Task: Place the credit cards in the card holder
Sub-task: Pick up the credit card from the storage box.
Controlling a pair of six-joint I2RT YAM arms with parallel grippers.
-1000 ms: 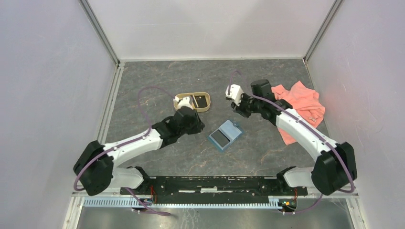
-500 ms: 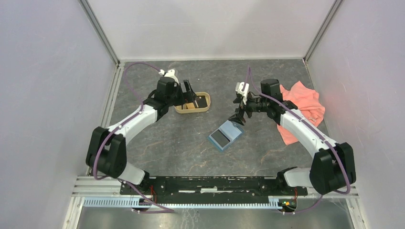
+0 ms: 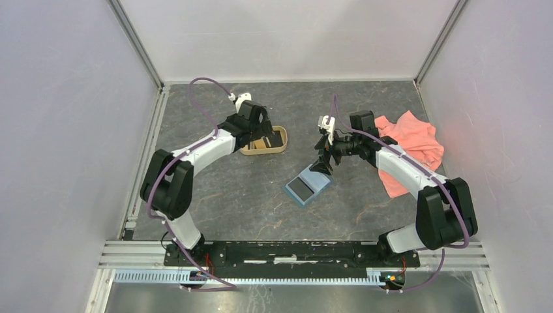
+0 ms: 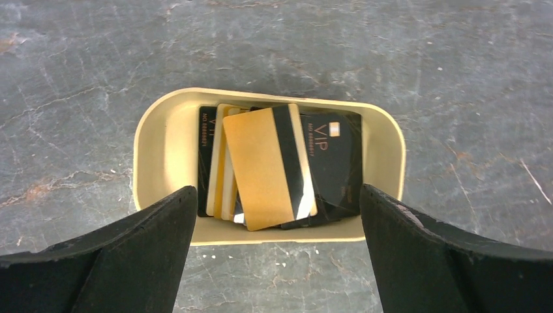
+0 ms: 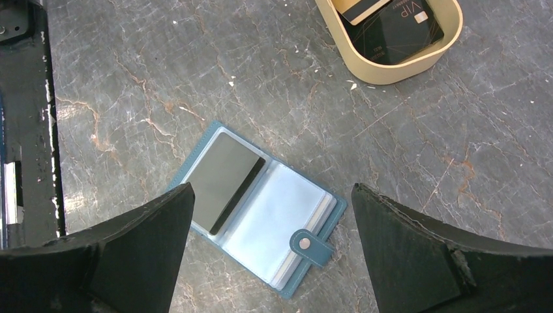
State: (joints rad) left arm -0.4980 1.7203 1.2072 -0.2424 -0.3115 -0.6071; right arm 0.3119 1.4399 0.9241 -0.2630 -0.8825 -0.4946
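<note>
Next, my left gripper lowers into the tan tray [image 4: 156, 150], fingers astride the long edges of the striped gold card [image 4: 271, 167], and closes, since that card is topmost.
Several credit cards [image 4: 267, 166], gold and black, lie stacked in a tan oval tray [image 4: 156, 150]; a gold one with a dark stripe is on top. My left gripper [image 4: 276, 192] hovers open just above the tray's near rim, with nothing between its fingers. The teal card holder [image 5: 261, 208] lies open on the table [image 3: 308, 184], with a dark card [image 5: 225, 182] in its left pocket and its snap strap at the right edge. Over it my right gripper [image 5: 272, 189] hangs open and empty, pointing down [image 3: 323, 160].
A pink cloth [image 3: 411, 150] lies crumpled at the right, behind the right arm. The tan tray [image 3: 277, 149] stands at the back left of the card holder. Grey walls and metal rails enclose the stone-patterned table.
Both grippers have opened wide. The left arm swung from the table's middle out to above the tray. The right gripper came down and closer over the card holder.
</note>
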